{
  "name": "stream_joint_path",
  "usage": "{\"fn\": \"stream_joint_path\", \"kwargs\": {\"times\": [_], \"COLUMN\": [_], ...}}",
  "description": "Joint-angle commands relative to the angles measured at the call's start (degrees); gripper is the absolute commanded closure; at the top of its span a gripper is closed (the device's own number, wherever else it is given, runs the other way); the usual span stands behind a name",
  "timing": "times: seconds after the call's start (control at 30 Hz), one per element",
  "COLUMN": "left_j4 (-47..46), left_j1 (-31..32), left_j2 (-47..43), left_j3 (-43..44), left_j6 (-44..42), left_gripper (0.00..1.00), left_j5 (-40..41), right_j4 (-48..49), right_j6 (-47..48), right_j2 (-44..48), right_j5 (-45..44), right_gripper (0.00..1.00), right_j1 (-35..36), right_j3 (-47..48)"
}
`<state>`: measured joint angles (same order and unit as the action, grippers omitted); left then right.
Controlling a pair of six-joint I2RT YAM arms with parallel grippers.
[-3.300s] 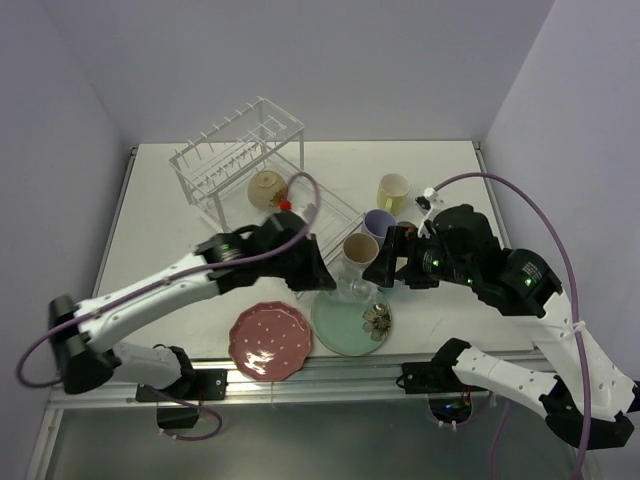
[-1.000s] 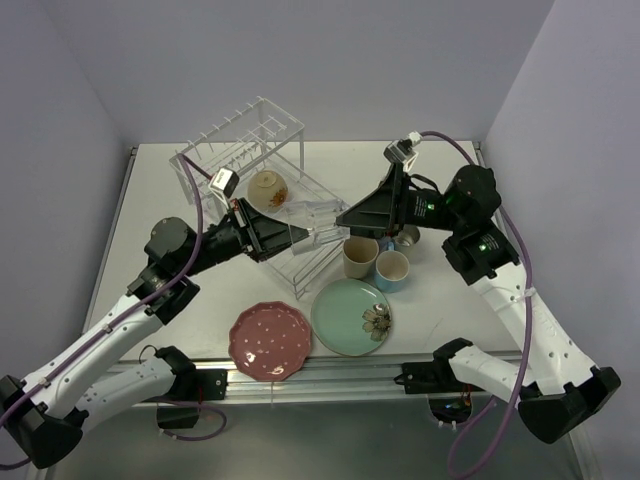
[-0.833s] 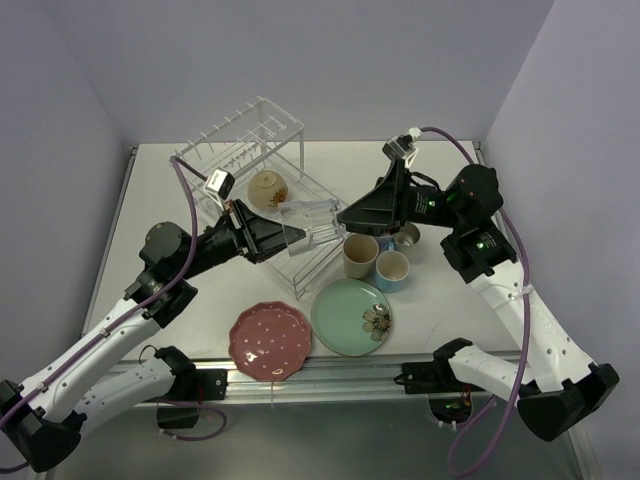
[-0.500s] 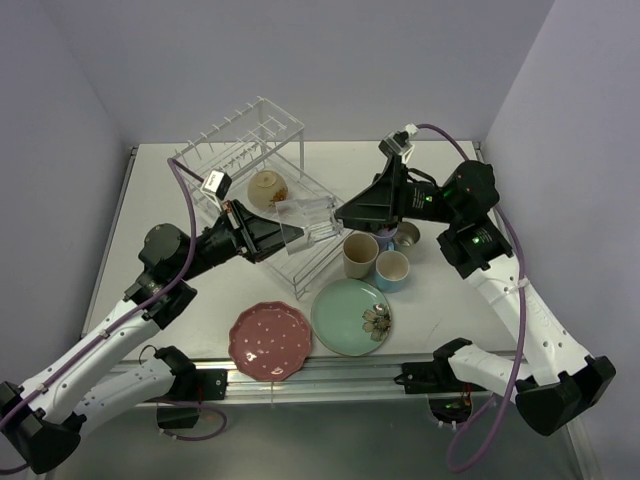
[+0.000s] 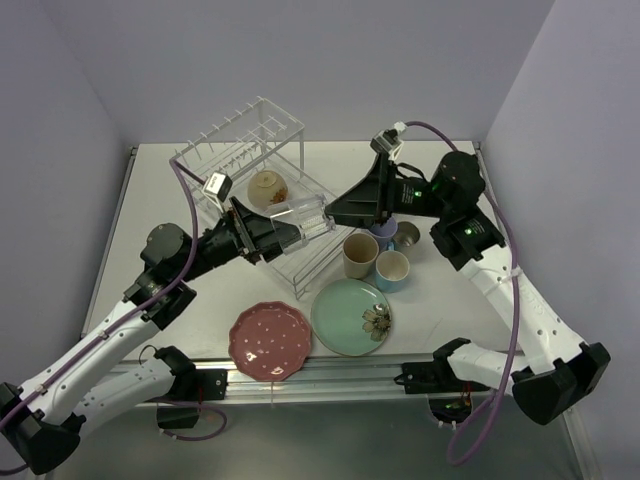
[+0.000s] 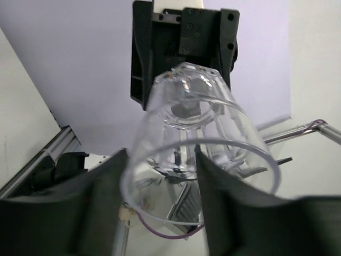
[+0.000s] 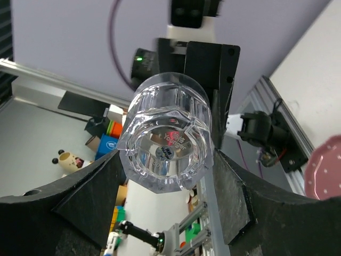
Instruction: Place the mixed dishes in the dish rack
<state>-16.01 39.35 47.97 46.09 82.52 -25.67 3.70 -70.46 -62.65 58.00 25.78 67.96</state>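
Observation:
The bare tray beside the cream bowl point(image 5: 267, 187) lies lower and farther outward than my right gripper, which should next reach out over it, turn fingers-down, lower the glass rim-first and release it there.
A small clear glass point(image 5: 300, 217) hangs on its side above the dish rack's point(image 5: 240, 150) flat tray, between both arms. My right gripper point(image 5: 335, 212) is shut on its thick base point(image 7: 168, 144), a finger against each side. My left gripper point(image 5: 283, 232) stands open at the rim point(image 6: 197, 122): its fingers point(image 6: 64, 208) are parted, and the glass wall runs between them. A cream bowl point(image 5: 267, 187) lies in the rack. On the table are the pink-red dotted plate point(image 5: 271, 341), mint-green plate point(image 5: 352, 316), beige cup point(image 5: 360, 256), light-blue cup point(image 5: 392, 271) and a partly hidden lavender cup point(image 5: 383, 232).
The rack's raised tier of upright pegs point(image 5: 255, 125) stands at the back left, near the wall. Both arms reach over the rack from opposite sides. The plates lie close to the table's front edge point(image 5: 330, 362).
My right gripper has moved left onto the glass's base and narrowed around it. My left gripper's jaws, shut on the rim before, have parted. The glass has shifted slightly left.

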Motion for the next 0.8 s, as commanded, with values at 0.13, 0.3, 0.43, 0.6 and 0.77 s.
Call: {"fn": "stream_joint_path", "kwargs": {"times": [0.13, 0.3, 0.43, 0.6, 0.77], "left_j4": [5.98, 14.32, 24.51, 34.46, 42.27], "left_j1": [-0.68, -2.26, -4.02, -6.04, -7.45], "left_j2": [-3.67, -5.51, -6.48, -8.06, -12.36], "left_j3": [0.67, 1.81, 2.95, 2.35, 2.69], "left_j6": [-1.92, -3.68, -5.70, -6.06, -5.70], "left_gripper": [0.16, 0.01, 0.01, 0.01, 0.01], "left_j5": [1.41, 4.40, 5.98, 7.91, 13.79], "right_j4": [-4.32, -6.25, -8.19, -11.87, -13.80], "right_j6": [4.54, 6.82, 9.10, 12.79, 14.90], "right_j2": [-3.17, -4.93, -7.21, -10.12, -14.24], "right_j5": [-1.31, -1.75, -2.45, -3.50, -4.64], "right_gripper": [1.00, 1.00, 1.00, 1.00, 1.00], "right_j1": [0.59, 0.41, -0.11, -0.99, -2.40], "right_j3": [4.28, 5.51, 6.57, 9.73, 12.53]}}
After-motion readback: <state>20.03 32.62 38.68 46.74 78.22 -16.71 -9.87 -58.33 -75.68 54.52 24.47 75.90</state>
